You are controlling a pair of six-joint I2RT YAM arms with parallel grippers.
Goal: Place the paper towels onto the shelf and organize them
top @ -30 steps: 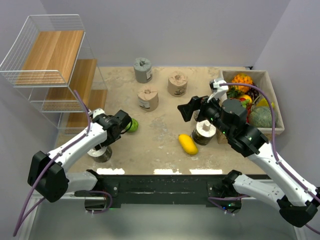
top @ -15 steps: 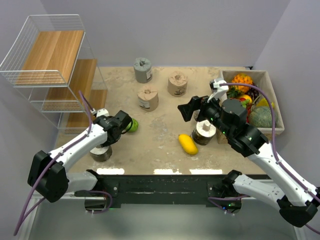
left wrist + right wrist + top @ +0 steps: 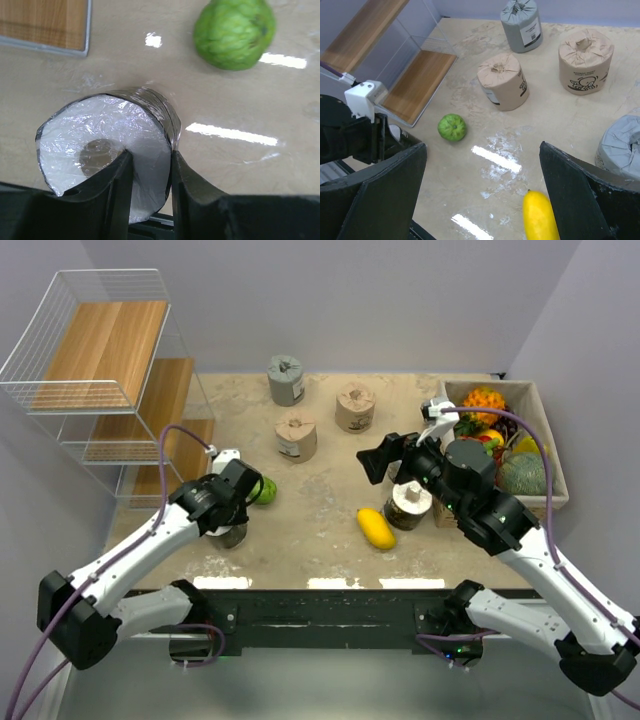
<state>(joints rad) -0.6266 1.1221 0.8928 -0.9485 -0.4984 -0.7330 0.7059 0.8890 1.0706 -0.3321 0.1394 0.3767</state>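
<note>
I need to raise my left gripper outward to the top board's far end (image 3: 110, 320) above it and release the black-wrapped roll on the bare wood.
My left gripper (image 3: 150, 165) is shut on a black-wrapped paper towel roll (image 3: 105, 145), one finger in its white cored end and the other on the outer wrap. From above, that roll (image 3: 233, 535) sits under the left gripper (image 3: 230, 520), right of the shelf (image 3: 120, 370). A grey roll (image 3: 286, 379) and two tan rolls (image 3: 354, 407) (image 3: 296, 437) stand at the back of the table. A second black roll (image 3: 410, 505) stands under my right arm. The right gripper (image 3: 482, 150) hangs open above the table, holding nothing.
A green fruit (image 3: 264, 490) lies just right of the left gripper. A yellow fruit (image 3: 376, 528) lies mid-table. The tan box of fruit (image 3: 549, 476) stands at the right edge. The shelf's lowest board (image 3: 45, 22) is close behind the held roll.
The left gripper closed on the black roll and carried it rightward, towards the green fruit. The right arm stayed put.
</note>
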